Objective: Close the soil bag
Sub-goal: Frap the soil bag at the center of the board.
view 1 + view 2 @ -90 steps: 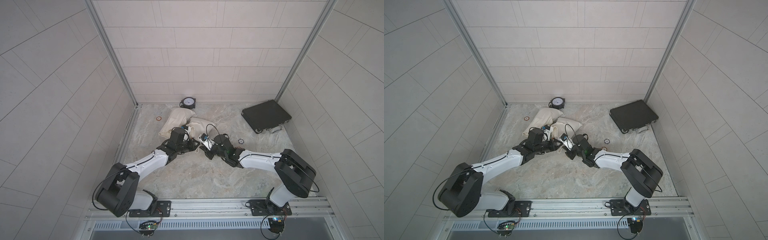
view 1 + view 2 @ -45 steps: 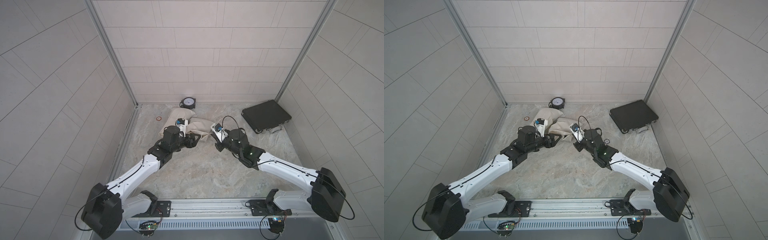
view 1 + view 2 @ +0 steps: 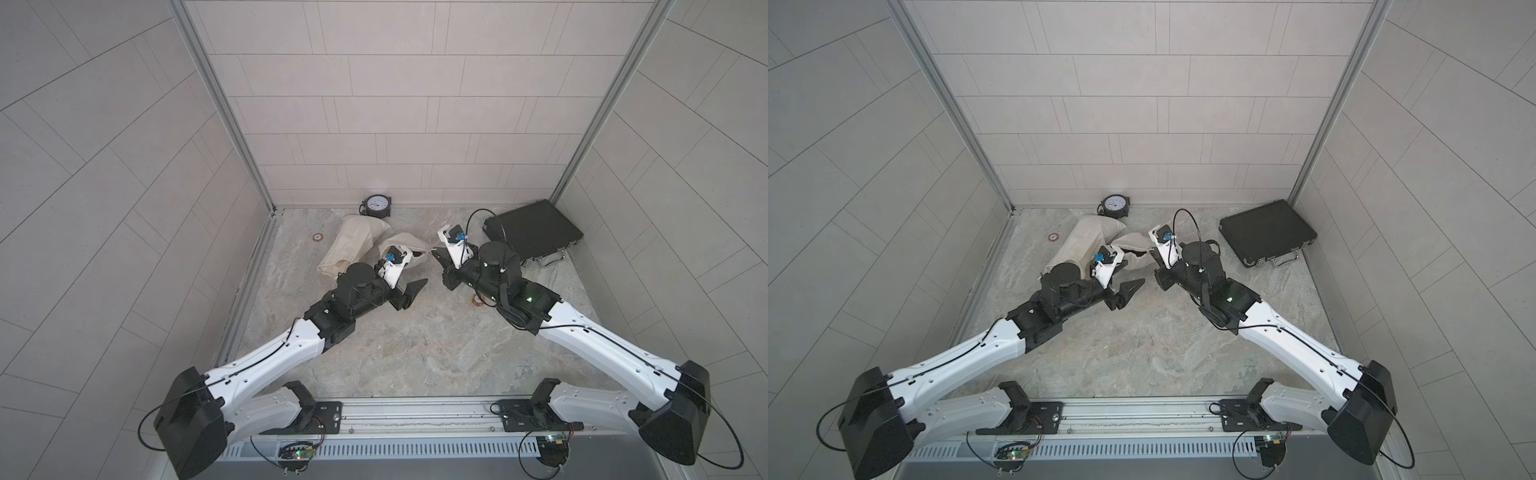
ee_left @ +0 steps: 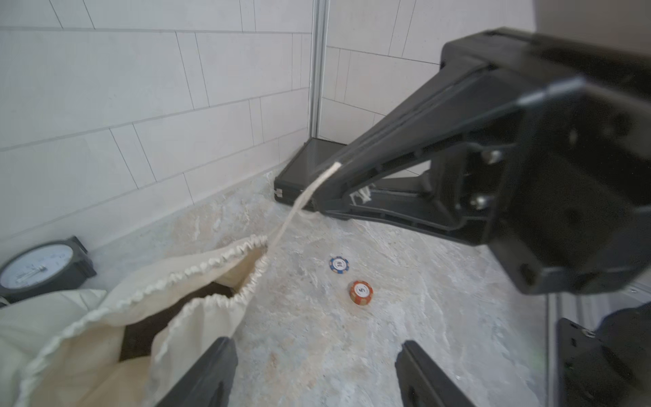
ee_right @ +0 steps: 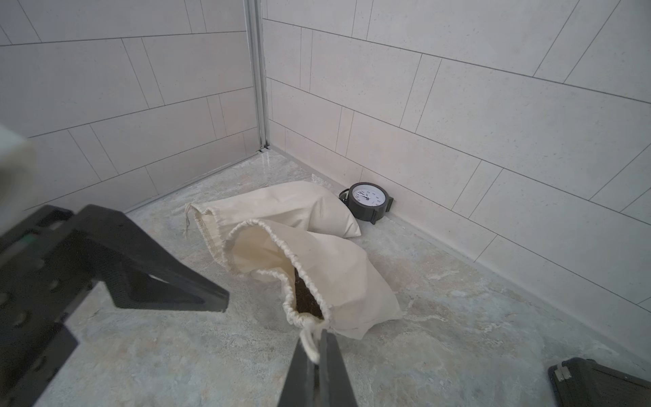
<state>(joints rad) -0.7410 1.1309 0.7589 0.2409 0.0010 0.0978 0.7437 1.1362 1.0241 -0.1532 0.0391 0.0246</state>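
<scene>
The right gripper will pull away from the soil bag toward the black case and then release the drawstring, since the bag's opening is still wide open with dark soil showing.
The soil bag is a cream drawstring sack lying on the floor, its gathered mouth gaping with dark soil showing; it also appears as the soil bag. My right gripper is shut on the bag's drawstring, which runs taut from the mouth. My left gripper stands open beside the mouth, holding nothing. One of its fingers points toward the bag.
A second cream bag lies to the left of the soil bag. A black clock lies face up on the floor by the back wall. A black case lies at the back right. Three poker chips lie on the floor.
My left gripper has opened and let go at the bag's mouth. My right gripper, still shut on the drawstring, has drawn back to the right, away from the bag.
</scene>
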